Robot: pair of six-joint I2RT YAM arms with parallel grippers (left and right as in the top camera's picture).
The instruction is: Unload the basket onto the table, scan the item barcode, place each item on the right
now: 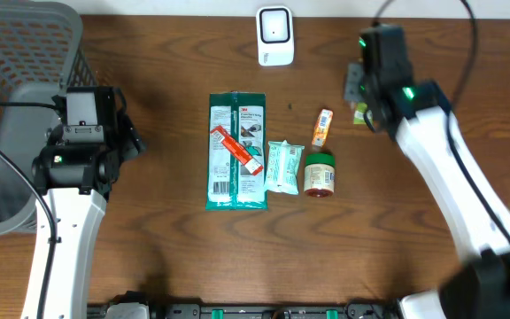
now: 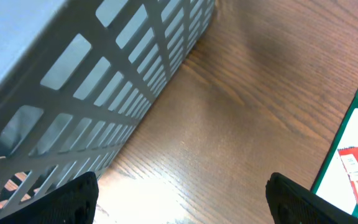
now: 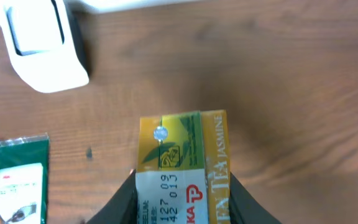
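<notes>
My right gripper moves back and down to the empty wood (image 1: 358, 144) beside the orange packet next, then releases the jasmine tea box.
My right gripper (image 3: 184, 193) is shut on a yellow and green jasmine tea box (image 3: 182, 146) with a white label, one finger on each side of it. It holds the box above the wood table, to the right of the white barcode scanner (image 3: 42, 46). In the overhead view the scanner (image 1: 274, 35) stands at the back centre. The right gripper (image 1: 366, 93) is to its right, with only a green edge of the tea box (image 1: 360, 112) showing under it. My left gripper (image 2: 182, 199) is open and empty over bare wood beside the basket.
A grey mesh basket (image 1: 16, 89) fills the left side, close to the left arm. In the middle lie a green pack (image 1: 224, 177) with a red tube (image 1: 237, 149) on it, a small sachet (image 1: 283, 166), a jar (image 1: 319, 173) and an orange packet (image 1: 323, 127).
</notes>
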